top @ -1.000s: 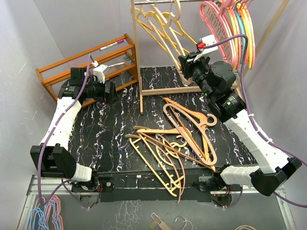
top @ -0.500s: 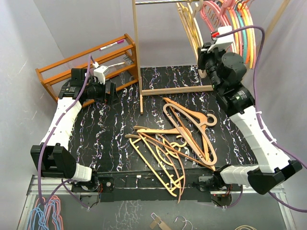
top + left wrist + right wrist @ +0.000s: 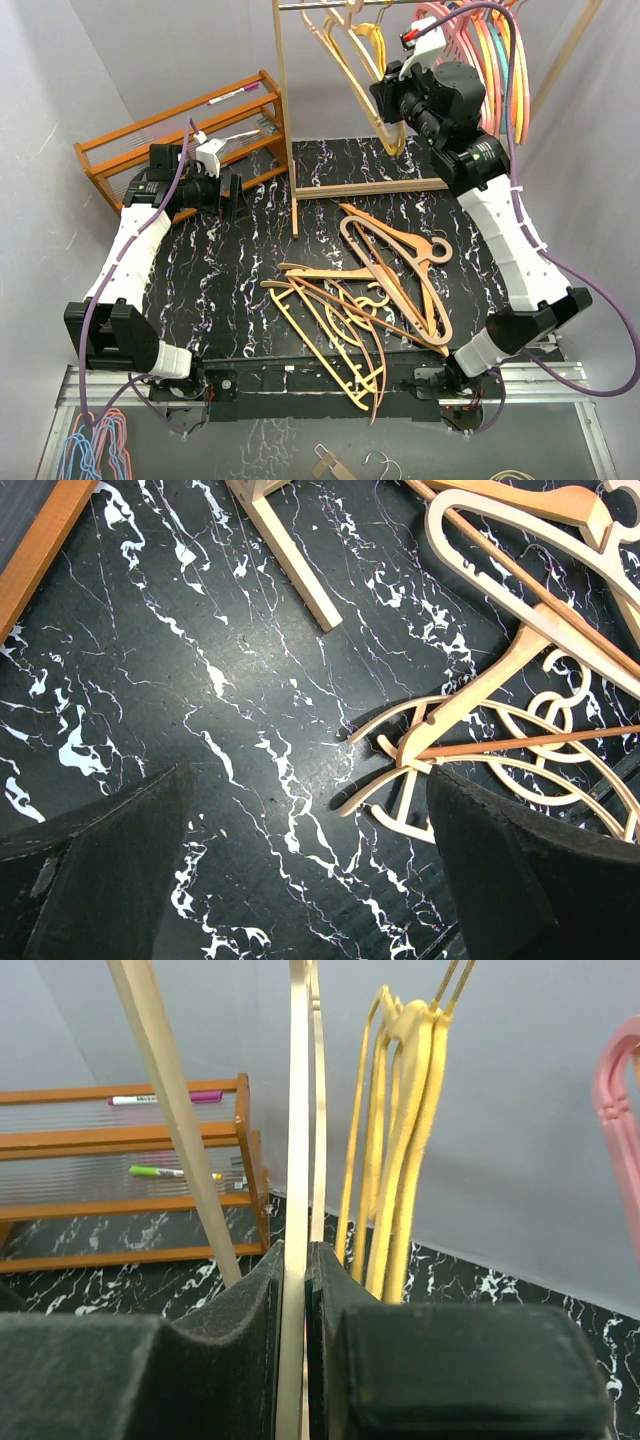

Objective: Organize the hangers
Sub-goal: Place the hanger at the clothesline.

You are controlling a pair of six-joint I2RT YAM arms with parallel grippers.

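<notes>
My right gripper should next lower a little and open to let go of the pale wooden hanger, because the hanger is already up at the rail beside the yellow hangers [image 3: 405,1140].
My right gripper [image 3: 392,102] is raised by the rail and shut on a pale wooden hanger [image 3: 297,1160], whose bar runs upright between the pads. That hanger [image 3: 350,68] hangs near the rail's left end. Yellow hangers [image 3: 405,1140] hang just right of it. Pink, orange and teal hangers [image 3: 492,50] hang further right; one pink hanger shows at the right wrist view's edge [image 3: 615,1090]. A pile of tan wooden hangers [image 3: 385,285] lies on the black marbled table and also shows in the left wrist view [image 3: 520,650]. My left gripper [image 3: 232,190] is open and empty above bare table [image 3: 310,880].
The tall pale wooden frame's post [image 3: 285,120] and base bar [image 3: 360,187] stand at the back middle. The orange-brown slatted shelf [image 3: 150,140] with pens stands back left. Blue and pink hangers [image 3: 95,445] lie below the table's near edge.
My right gripper swung right and up along the rail with the pale hanger, then back left and higher. The hanging hangers swayed. The left arm has not moved.
</notes>
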